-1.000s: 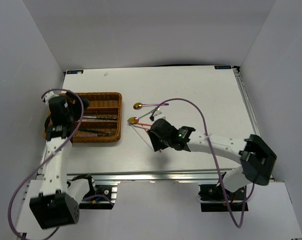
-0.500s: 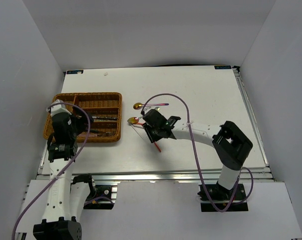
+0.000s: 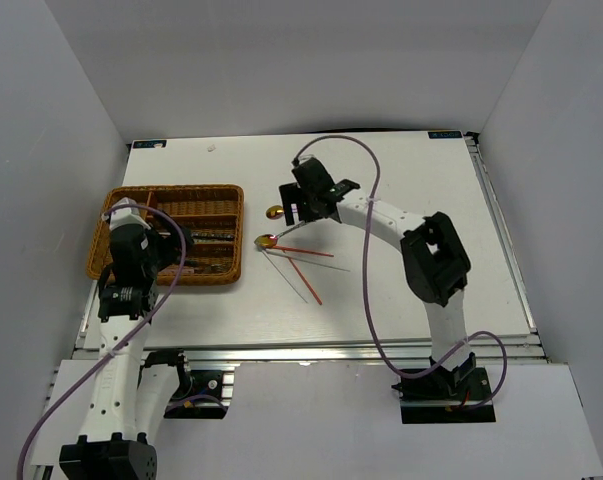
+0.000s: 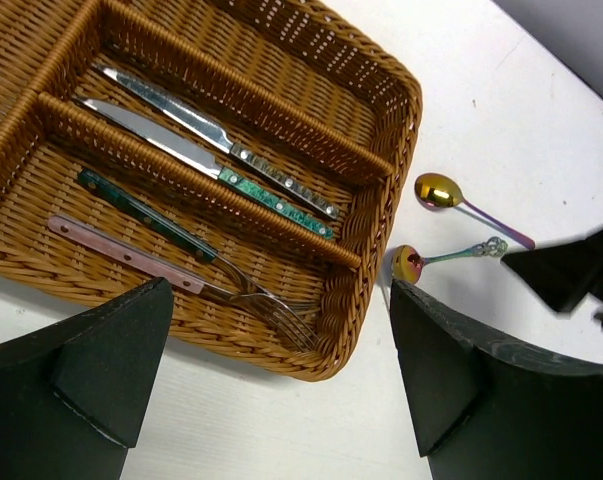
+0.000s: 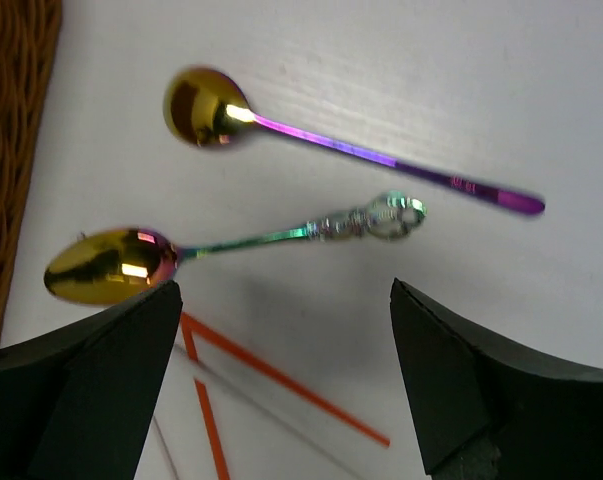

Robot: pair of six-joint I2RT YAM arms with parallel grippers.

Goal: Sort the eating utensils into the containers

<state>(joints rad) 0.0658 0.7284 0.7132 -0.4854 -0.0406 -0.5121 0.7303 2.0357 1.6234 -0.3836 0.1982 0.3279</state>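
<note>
The farther spoon's purple handle (image 5: 326, 142) points from one open finger's side to the other's, so my right gripper should turn and lower onto it near the spoon's bowl.
The brown wicker tray (image 3: 209, 192) sits at the left; in the left wrist view (image 4: 376, 210) its slots hold two knives (image 4: 196, 125) and two forks (image 4: 151, 215). Two gold-bowled spoons (image 3: 275, 211) lie on the table right of the tray, both clear in the right wrist view (image 5: 203, 107). Red and silver chopsticks (image 3: 307, 268) lie crossed just nearer, also in the right wrist view (image 5: 281, 372). My right gripper (image 3: 303, 207) (image 5: 281, 390) hovers open and empty above the spoon handles. My left gripper (image 3: 171, 243) (image 4: 281, 400) is open and empty above the middle of the tray.
White walls enclose the table on three sides. The table's metal front rail (image 3: 311, 352) runs along the near edge. The right arm's purple cable (image 3: 366, 250) loops over the middle of the table.
My right gripper has swung from over the chopsticks near the front to the back, above the spoons. The chopsticks now lie uncovered. My left arm has drawn slightly toward me over the tray.
</note>
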